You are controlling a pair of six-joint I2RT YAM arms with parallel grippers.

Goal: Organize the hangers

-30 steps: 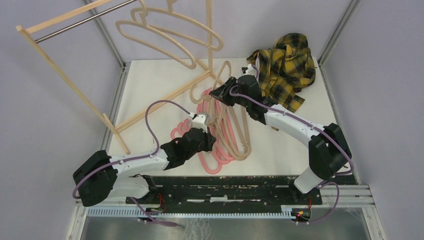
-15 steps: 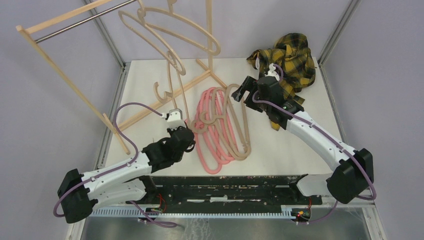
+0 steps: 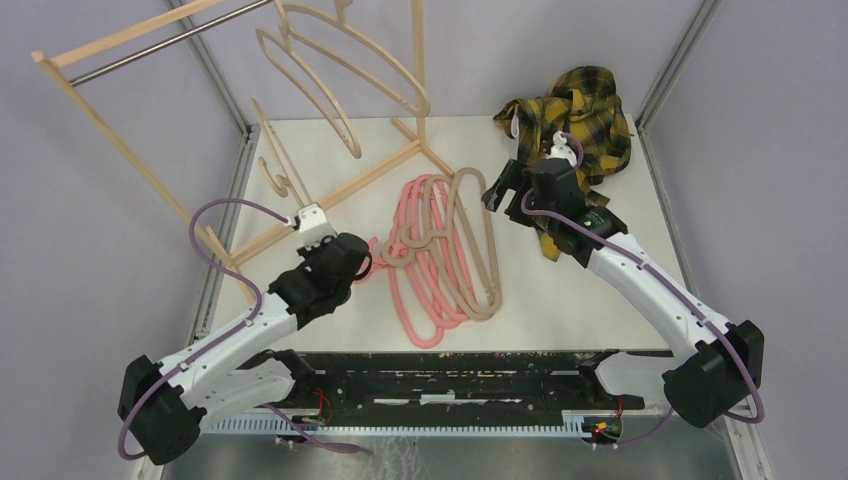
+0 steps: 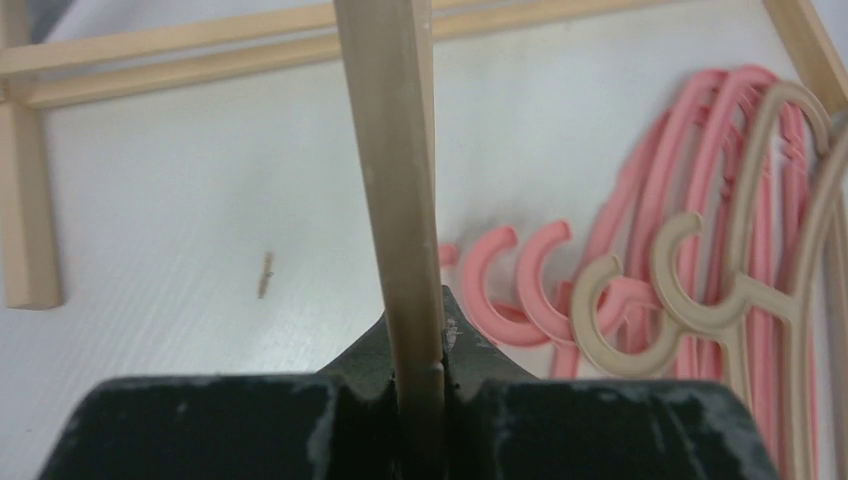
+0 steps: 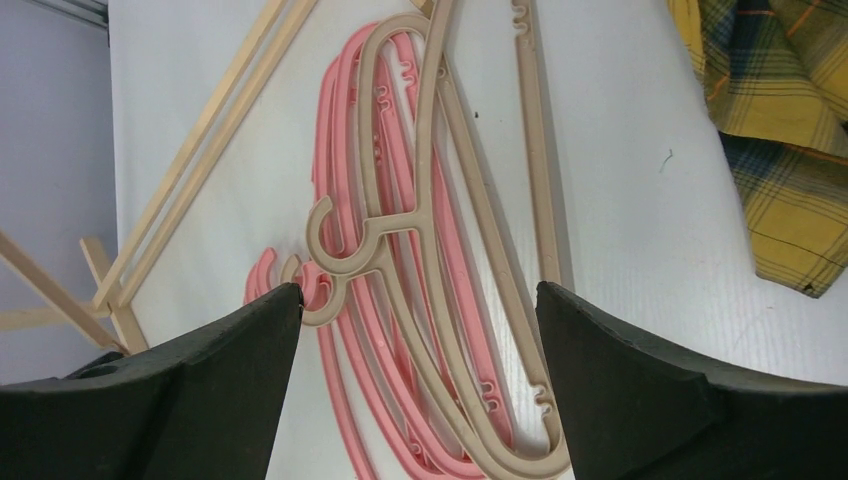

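Note:
The hanger in my left gripper matches the beige hangers that are hanging up. My left gripper should next move up and outward to the metal bar beside them and let go of the hanger there.
A pile of pink hangers point(image 3: 415, 255) and beige hangers point(image 3: 478, 250) lies on the table's middle. My left gripper point(image 3: 305, 212) is shut on the thin bar of one beige hanger point(image 3: 272, 150), held upright beside the rack; the bar point(image 4: 390, 150) runs up from the jaws in the left wrist view. My right gripper point(image 3: 497, 195) is open and empty just above the pile's far right end. In the right wrist view its fingers point(image 5: 200, 370) straddle a beige hanger point(image 5: 430, 200) lying on pink ones point(image 5: 345, 150). Several beige hangers point(image 3: 340, 60) hang on the rail.
The wooden rack point(image 3: 120, 150) with its metal rail point(image 3: 170, 45) stands at the far left; its base bars point(image 4: 200, 45) cross the table. A yellow plaid shirt point(image 3: 575, 120) lies bunched at the far right, just behind my right gripper.

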